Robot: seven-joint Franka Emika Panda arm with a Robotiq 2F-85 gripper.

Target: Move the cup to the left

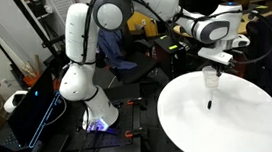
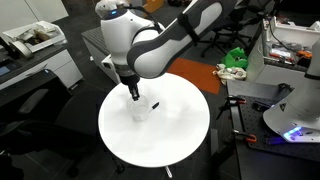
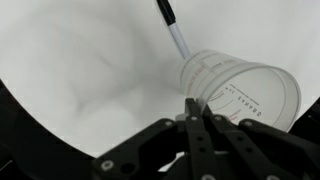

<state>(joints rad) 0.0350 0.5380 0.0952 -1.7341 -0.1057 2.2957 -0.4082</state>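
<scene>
Next, my gripper shifts the cup point(image 1: 210, 77) sideways, away from the pen-like object, and releases it on the bare white tabletop beside, since that patch is clear of things.
The cup point(image 3: 240, 88) is small, clear plastic and slightly tapered, with faint printed lettering. In the wrist view it fills the right side, its rim against my fingertips. My gripper point(image 3: 191, 106) is shut, and its two fingers pinch the cup's wall at the near rim. In both exterior views the cup point(image 1: 210, 77) point(image 2: 140, 109) hangs under the gripper point(image 1: 212, 69) point(image 2: 132, 93) over the round white table point(image 1: 231, 127) point(image 2: 175, 140). I cannot tell whether the cup's base touches the table.
A small thin dark pen-like object point(image 1: 210, 105) point(image 2: 155, 103) point(image 3: 171, 24) lies on the table close to the cup. Black chairs, desks with clutter point(image 2: 235, 62) and the robot base point(image 1: 85, 86) stand around the table.
</scene>
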